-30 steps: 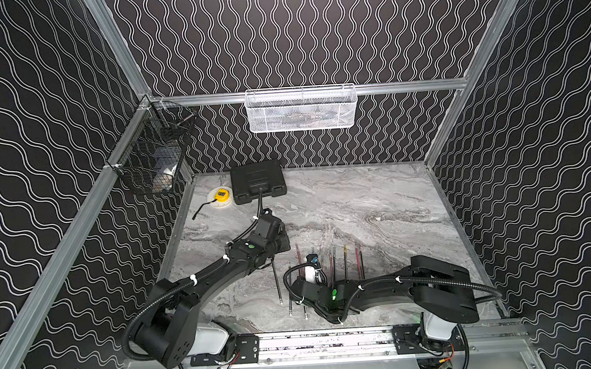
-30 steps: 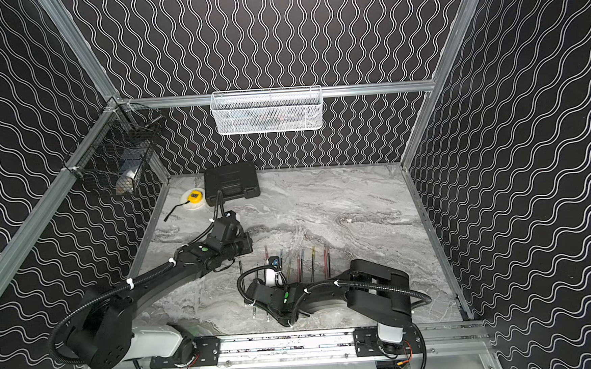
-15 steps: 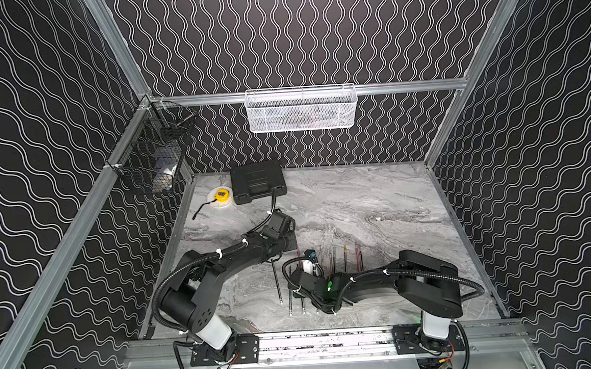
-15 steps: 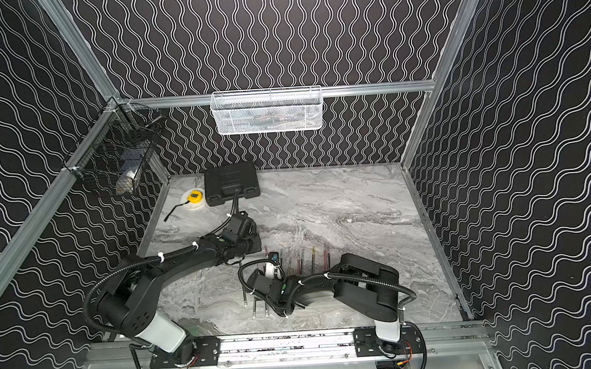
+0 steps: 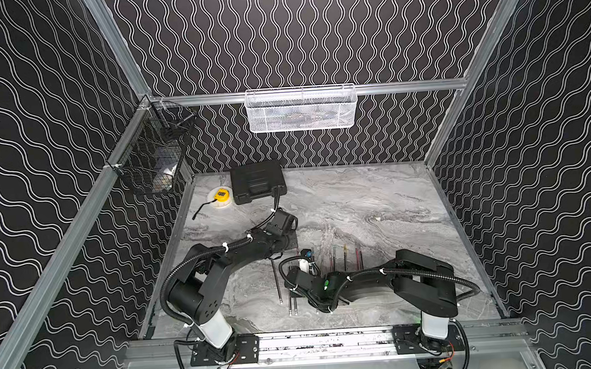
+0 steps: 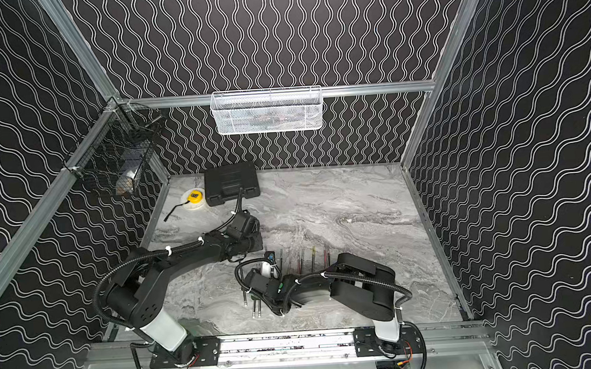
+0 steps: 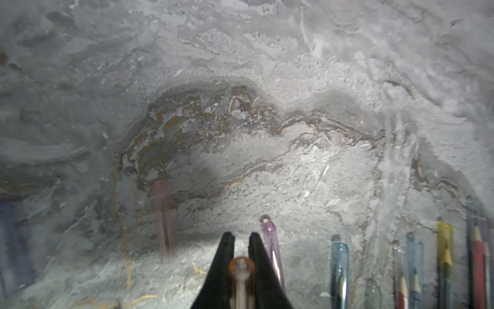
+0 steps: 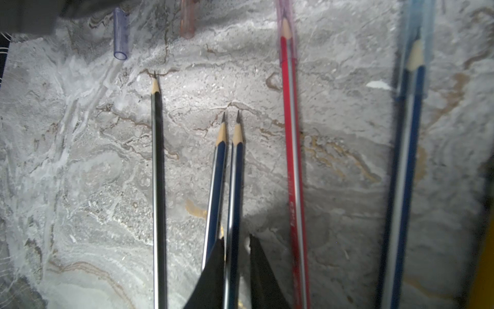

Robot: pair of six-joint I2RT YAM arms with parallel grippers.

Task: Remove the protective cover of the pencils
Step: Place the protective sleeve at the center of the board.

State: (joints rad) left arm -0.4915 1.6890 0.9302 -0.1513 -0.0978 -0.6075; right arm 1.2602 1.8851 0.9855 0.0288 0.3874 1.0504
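Observation:
My left gripper moves down to the bare marble (image 7: pixel 204 236) beside the loose pink cover next and releases the clear orange protective cover (image 7: pixel 242 267), already off any pencil.
In the left wrist view my left gripper (image 7: pixel 241 234) is shut on a clear orange protective cover (image 7: pixel 242 267), held off any pencil above the marble. Beside it lie pencils with pink (image 7: pixel 271 240), blue (image 7: pixel 339 264) and yellow (image 7: pixel 445 246) covers on their points. In the right wrist view my right gripper (image 8: pixel 236 238) stands open by a small gap around a bare dark blue pencil (image 8: pixel 236 171) lying on the table. Another blue pencil (image 8: pixel 217 171) and a black pencil (image 8: pixel 157 187) lie bare beside it. A red pencil (image 8: pixel 292 160) and a blue pencil (image 8: pixel 406 149) keep their covers.
Loose covers lie past the pencil points, one purple (image 8: pixel 120 34) and one pink (image 8: pixel 187 21). More pencils (image 5: pixel 345 256) lie in a row beside the right arm. At the back left stand a black case (image 5: pixel 257 181) and a yellow tape measure (image 5: pixel 221 197). A white mesh basket (image 5: pixel 301 109) hangs on the rear wall.
Both arms have shifted a little. The left gripper has drifted a little to the right with the cover. The right jaws have parted slightly around the blue pencil.

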